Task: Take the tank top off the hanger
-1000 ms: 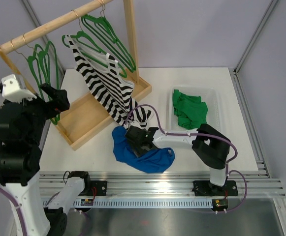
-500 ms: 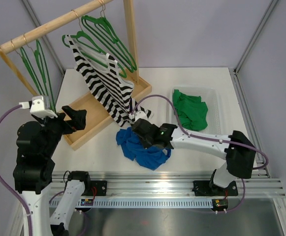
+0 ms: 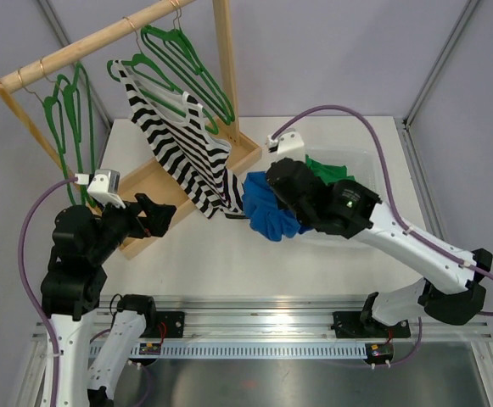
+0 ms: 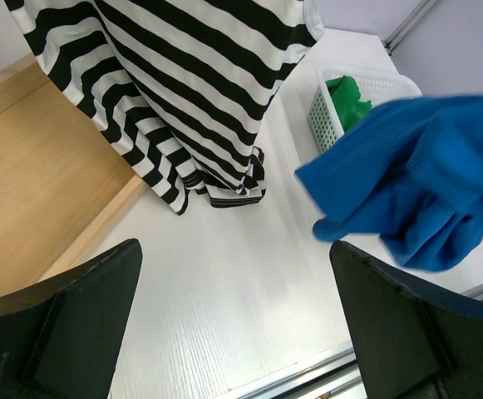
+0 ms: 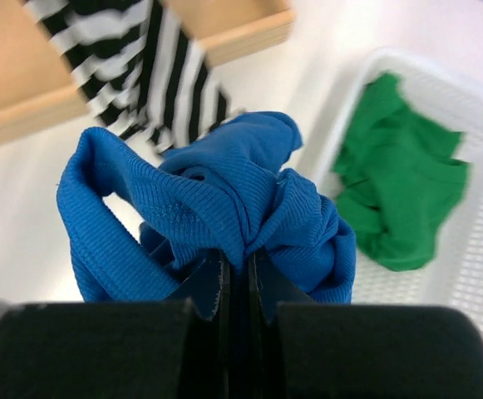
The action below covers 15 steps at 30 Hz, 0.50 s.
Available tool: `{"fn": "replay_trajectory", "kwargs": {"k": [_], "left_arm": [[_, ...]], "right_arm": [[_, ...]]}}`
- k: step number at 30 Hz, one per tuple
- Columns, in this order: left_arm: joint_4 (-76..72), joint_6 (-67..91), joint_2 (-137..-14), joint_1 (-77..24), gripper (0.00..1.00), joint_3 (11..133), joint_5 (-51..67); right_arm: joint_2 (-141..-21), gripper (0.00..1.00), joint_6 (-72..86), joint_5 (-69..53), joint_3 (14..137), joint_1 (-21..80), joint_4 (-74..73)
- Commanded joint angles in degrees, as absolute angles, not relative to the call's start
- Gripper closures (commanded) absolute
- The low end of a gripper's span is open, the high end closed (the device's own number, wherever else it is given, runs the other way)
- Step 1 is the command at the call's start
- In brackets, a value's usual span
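The green garment is already in the white basket (image 3: 375, 161). My right gripper next needs to move the blue tank top away from the striped top and down over that basket.
A black-and-white striped tank top (image 3: 178, 148) hangs on a hanger from the wooden rail, and its hem rests by the rack's base. It also shows in the left wrist view (image 4: 183, 83). My right gripper (image 3: 287, 197) is shut on a bunched blue tank top (image 3: 267, 210) and holds it in the air between the striped top and the white basket (image 3: 375, 161). In the right wrist view the jaws (image 5: 239, 278) pinch the blue fabric (image 5: 216, 191). My left gripper (image 3: 157, 216) is open and empty (image 4: 237, 324) above the table, left of the striped top's hem.
A green garment (image 3: 327, 182) lies in the white basket. Several empty green hangers (image 3: 68, 114) hang on the rail. The rack's wooden base (image 3: 144, 191) and upright post (image 3: 226, 68) stand at the back left.
My right gripper has lifted the blue tank top off the table and carried it up and right toward the basket. My left arm has swung lower and to the right.
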State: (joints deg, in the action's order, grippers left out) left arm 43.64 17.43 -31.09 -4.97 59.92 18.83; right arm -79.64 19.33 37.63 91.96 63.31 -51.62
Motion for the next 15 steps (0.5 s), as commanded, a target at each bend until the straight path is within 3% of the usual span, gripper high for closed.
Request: {"fn": "replay_trajectory", "kwargs": {"k": [1,7,15], "left_arm": [[40.4,17.4,-30.9,-5.2,0.01,59.5,20.6],[41.0,17.6,-31.4,-5.2,0.01,60.8,20.4],[43.1,23.6,-36.8,-5.2,0.01,70.9,20.1]], "right_arm": [[-77.0,1.0,16.0,46.8,97.9,58.3,-57.7],[-75.2,1.0,13.2,42.7,97.6,42.6,-55.4],[-78.6,1.0,15.9,18.9,81.8,25.1,-42.8]]}}
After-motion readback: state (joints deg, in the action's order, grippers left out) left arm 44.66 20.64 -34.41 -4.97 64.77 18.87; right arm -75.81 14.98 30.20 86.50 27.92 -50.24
